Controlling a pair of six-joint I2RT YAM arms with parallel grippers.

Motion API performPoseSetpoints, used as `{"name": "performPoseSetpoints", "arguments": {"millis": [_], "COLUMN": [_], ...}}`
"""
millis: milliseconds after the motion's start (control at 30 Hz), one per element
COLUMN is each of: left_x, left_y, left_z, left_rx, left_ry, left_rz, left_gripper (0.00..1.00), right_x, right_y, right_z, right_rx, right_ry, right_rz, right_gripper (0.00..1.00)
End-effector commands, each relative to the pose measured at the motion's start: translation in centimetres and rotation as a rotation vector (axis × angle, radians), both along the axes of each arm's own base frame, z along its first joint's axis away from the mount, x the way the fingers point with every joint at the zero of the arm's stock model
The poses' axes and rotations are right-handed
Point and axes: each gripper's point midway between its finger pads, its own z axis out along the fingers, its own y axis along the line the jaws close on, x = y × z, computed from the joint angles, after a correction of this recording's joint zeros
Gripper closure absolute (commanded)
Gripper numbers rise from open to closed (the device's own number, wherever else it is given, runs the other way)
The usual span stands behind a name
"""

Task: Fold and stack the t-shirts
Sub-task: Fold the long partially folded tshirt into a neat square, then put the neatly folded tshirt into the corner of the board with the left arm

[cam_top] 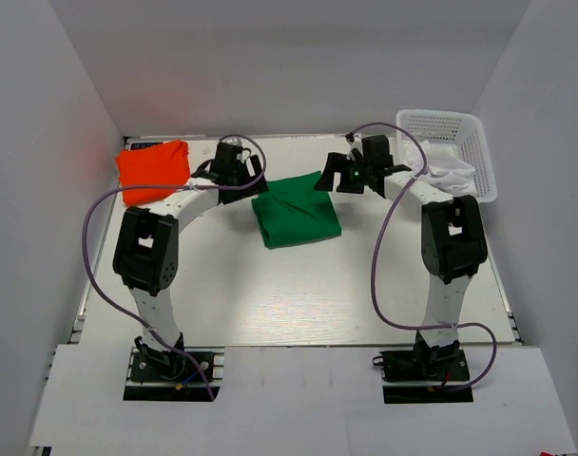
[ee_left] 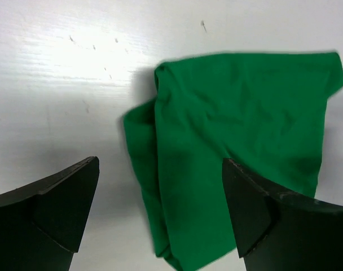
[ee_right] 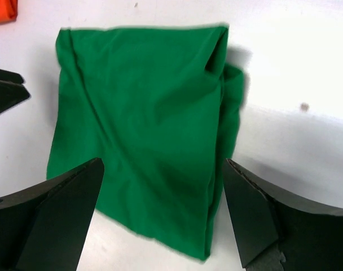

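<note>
Next, my left gripper moves down and back onto the green t-shirt's layered side edge, taking it between its open fingers, facing the orange-red t-shirt (cam_top: 153,170).
The green t-shirt (cam_top: 297,210) lies folded into a rough rectangle at the table's middle. It also shows in the left wrist view (ee_left: 233,141) and in the right wrist view (ee_right: 143,130). The orange-red t-shirt (cam_top: 153,170) lies folded at the far left; a corner of it shows in the right wrist view (ee_right: 2,10). My left gripper (cam_top: 256,177) hovers open over the green shirt's far left corner, holding nothing. My right gripper (cam_top: 329,179) hovers open over its far right corner, empty.
A white lattice basket (cam_top: 448,150) with white cloth inside stands at the far right. White walls enclose the table on three sides. Purple cables loop from both arms.
</note>
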Motion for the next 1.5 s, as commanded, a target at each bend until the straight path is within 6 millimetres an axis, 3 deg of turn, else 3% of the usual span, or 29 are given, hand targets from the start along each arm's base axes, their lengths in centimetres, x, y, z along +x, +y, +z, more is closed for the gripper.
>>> {"name": "performPoseSetpoints", "arguments": {"millis": [0, 33, 200, 433, 633, 767, 867, 900, 933, 1000, 1033, 1067, 1133, 1200, 1233, 1300, 1467], "left_x": [-2.7, -3.3, -5.6, -5.6, -5.8, -4.7, -4.4, -4.6, -4.5, -3.5, -2.3, -1.7, -0.3, 0.8, 1.9, 3.5, 5.4], "left_y": [-1.5, -1.8, -2.6, -3.0, -3.7, -4.2, -4.9, -5.3, -5.3, -4.8, -4.9, -4.0, -3.6, -1.8, -1.3, 1.6, 5.0], "left_z": [2.0, 1.5, -0.6, -5.1, -7.5, -8.7, -9.6, -9.6, -9.8, -9.3, -8.1, -7.8, -5.0, -3.2, -0.5, 2.5, 7.1], "left_rx": [-0.107, -0.126, -0.143, -0.14, -0.138, -0.128, -0.114, -0.114, -0.104, -0.058, -0.041, -0.017, 0.006, 0.128, 0.17, 0.313, 0.534], "left_ry": [-0.033, -0.015, 0.039, 0.124, 0.164, 0.162, 0.166, 0.166, 0.172, 0.164, 0.131, 0.122, 0.058, -0.001, -0.065, -0.13, -0.224], "left_rz": [-0.092, -0.116, -0.151, -0.151, -0.178, -0.193, -0.229, -0.239, -0.247, -0.23, -0.234, -0.219, -0.235, -0.223, -0.223, -0.166, -0.219], "left_gripper": [0.0, 0.0, 0.0, 0.0, 0.19, 0.3, 0.45, 0.59, 0.65, 0.79, 1.0, 1.0, 1.0, 1.0, 1.0, 1.0, 1.0], "right_x": [-0.8, -1.4, -4.0, -7.3, -9.0, -9.7, -10.1, -10.2, -10.3, -10.0, -9.9, -9.9, -9.9, -9.9, -9.9, -9.7, -9.4], "right_y": [-0.3, -0.6, -1.7, -2.6, -3.9, -4.6, -5.4, -5.6, -5.8, -6.7, -7.0, -7.1, -7.3, -7.7, -7.8, -8.5, -9.2], "right_z": [4.7, 4.0, 4.5, 6.5, 7.3, 7.5, 7.1, 7.0, 7.1, 6.7, 6.4, 6.4, 6.3, 5.6, 5.6, 4.9, 4.2], "right_rx": [0.053, 0.048, 0.039, 0.055, 0.037, 0.03, 0.007, -0.001, -0.008, -0.04, -0.056, -0.06, -0.069, -0.088, -0.096, -0.131, -0.177], "right_ry": [-0.114, -0.095, -0.085, -0.116, -0.144, -0.16, -0.166, -0.169, -0.168, -0.164, -0.162, -0.166, -0.167, -0.161, -0.168, -0.152, -0.144], "right_rz": [-0.006, -0.009, -0.031, -0.039, -0.077, -0.1, -0.132, -0.137, -0.146, -0.187, -0.201, -0.201, -0.206, -0.22, -0.217, -0.245, -0.265], "right_gripper": [0.09, 0.09, 0.09, 0.09, 0.09, 0.09, 0.09, 0.09, 0.09, 0.09, 0.09, 0.09, 0.09, 0.09, 0.09, 0.09, 0.09]}}
